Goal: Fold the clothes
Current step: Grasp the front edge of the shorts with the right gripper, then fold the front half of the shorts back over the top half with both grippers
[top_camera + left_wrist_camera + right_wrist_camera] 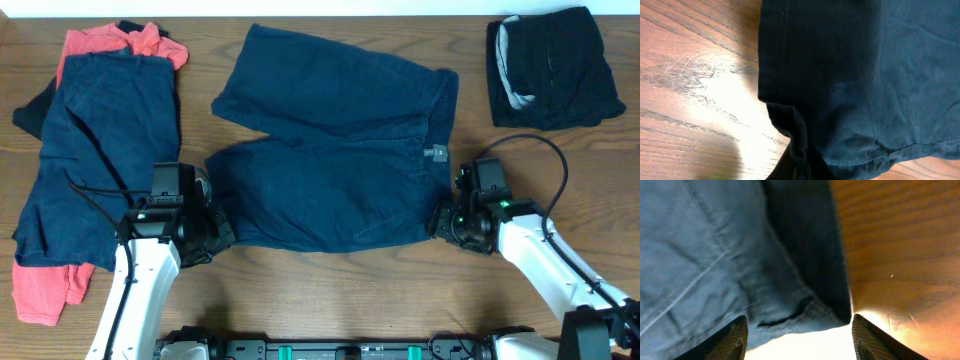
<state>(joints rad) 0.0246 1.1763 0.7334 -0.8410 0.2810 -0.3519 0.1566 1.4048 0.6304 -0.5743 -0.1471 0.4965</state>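
Observation:
My left gripper is going to rise, move outward and lower onto the far leg's hem [240, 86] to release, as the near leg is spread beside the far one.
A pair of navy shorts [330, 150] lies spread flat mid-table. My left gripper [214, 236] is at its lower left hem corner. In the left wrist view the hem [850, 100] is bunched into the jaws [795, 170], so the gripper looks shut on the fabric. My right gripper [441, 222] is at the lower right waistband corner. In the right wrist view its fingers [800, 332] are wide open on either side of that corner [790, 290], not pinching it.
At the left lies a pile with another navy garment [100, 150] over coral-red pieces [110, 42] and a black one. A folded black garment with grey lining [550, 65] sits at the back right. Bare wooden table [330, 300] shows along the front.

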